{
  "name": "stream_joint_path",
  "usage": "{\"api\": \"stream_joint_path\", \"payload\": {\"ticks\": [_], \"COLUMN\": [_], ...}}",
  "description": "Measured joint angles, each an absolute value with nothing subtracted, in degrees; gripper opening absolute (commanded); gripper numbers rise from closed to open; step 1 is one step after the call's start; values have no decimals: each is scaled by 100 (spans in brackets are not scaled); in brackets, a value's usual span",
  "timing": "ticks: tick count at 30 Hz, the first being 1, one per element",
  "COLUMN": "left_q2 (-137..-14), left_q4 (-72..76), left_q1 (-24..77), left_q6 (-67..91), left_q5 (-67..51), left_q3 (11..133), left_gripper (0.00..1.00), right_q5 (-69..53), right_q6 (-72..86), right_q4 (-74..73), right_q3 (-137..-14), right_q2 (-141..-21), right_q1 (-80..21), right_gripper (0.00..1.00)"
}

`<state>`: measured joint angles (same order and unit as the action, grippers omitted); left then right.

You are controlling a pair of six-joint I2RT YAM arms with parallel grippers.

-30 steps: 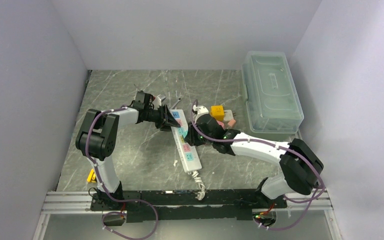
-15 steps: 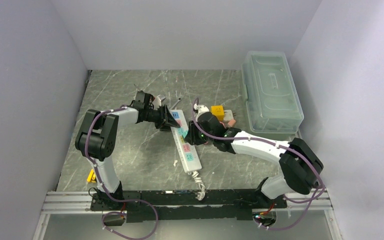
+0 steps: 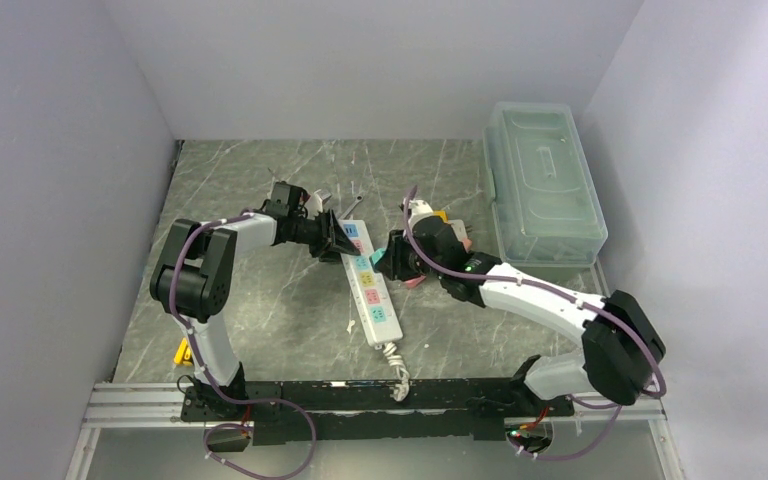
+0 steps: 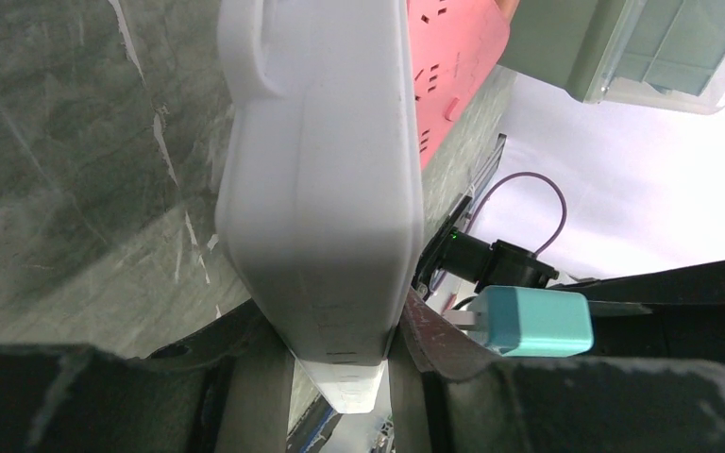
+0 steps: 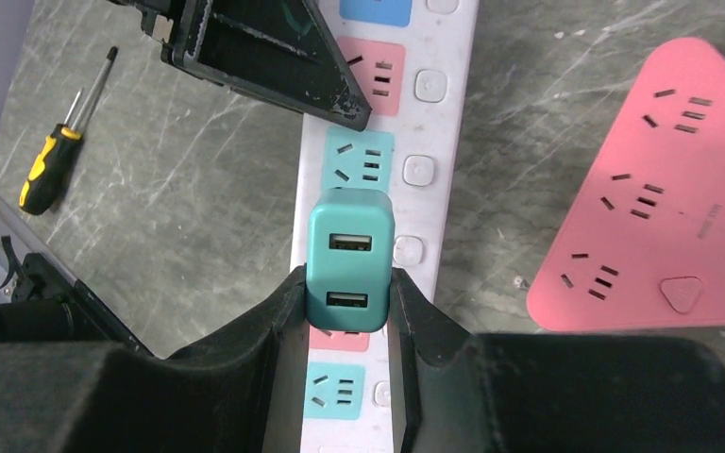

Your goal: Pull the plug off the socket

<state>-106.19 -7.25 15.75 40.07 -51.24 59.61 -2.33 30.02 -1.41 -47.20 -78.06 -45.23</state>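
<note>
The plug's pins are bare, so my right gripper will next move off the power strip, past the pink socket toward the clear box, then down to open table (image 3: 482, 240).
The socket, a long white power strip (image 3: 367, 285) with pink, teal, yellow and blue faces, lies slanted mid-table. My left gripper (image 3: 338, 240) is shut on its far end; in the left wrist view the strip's white body (image 4: 326, 189) sits clamped between the fingers (image 4: 340, 349). My right gripper (image 3: 396, 258) is shut on a teal two-port USB plug (image 5: 349, 260), held a little above the strip (image 5: 434, 123). The left wrist view shows the plug (image 4: 533, 321) with bare prongs, clear of the strip.
A pink triangular socket (image 5: 661, 245) lies right of the strip. A clear lidded box (image 3: 542, 180) stands at the back right. A yellow-handled screwdriver (image 5: 52, 160) lies at the near left. A yellow block (image 3: 442, 214) sits behind the right wrist.
My right gripper has risen and drawn back to the right with the teal plug, which has come out of the strip. The left gripper still holds the strip's far end.
</note>
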Motion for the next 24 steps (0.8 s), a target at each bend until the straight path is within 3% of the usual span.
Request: {"api": "stream_joint_path", "payload": {"ticks": [11, 20, 24], "left_q2": [-10639, -11183, -11539], "left_q4": [-1326, -1643, -1861], "left_q1": [1590, 1763, 1907], "left_q6": [3638, 3459, 3387], "left_q5": [-4899, -4853, -4790], "left_q3": [6390, 7063, 7450], "left_gripper": [3, 17, 29], "right_q5": [399, 244, -8], "right_q6": [3024, 3162, 3153], "right_q4": [-982, -1339, -1249], "right_q3": [-4053, -2838, -2753], "right_q2": [-6300, -5660, -5959], "right_q1": [-3955, -2770, -2539], "right_gripper": [0, 11, 26]}}
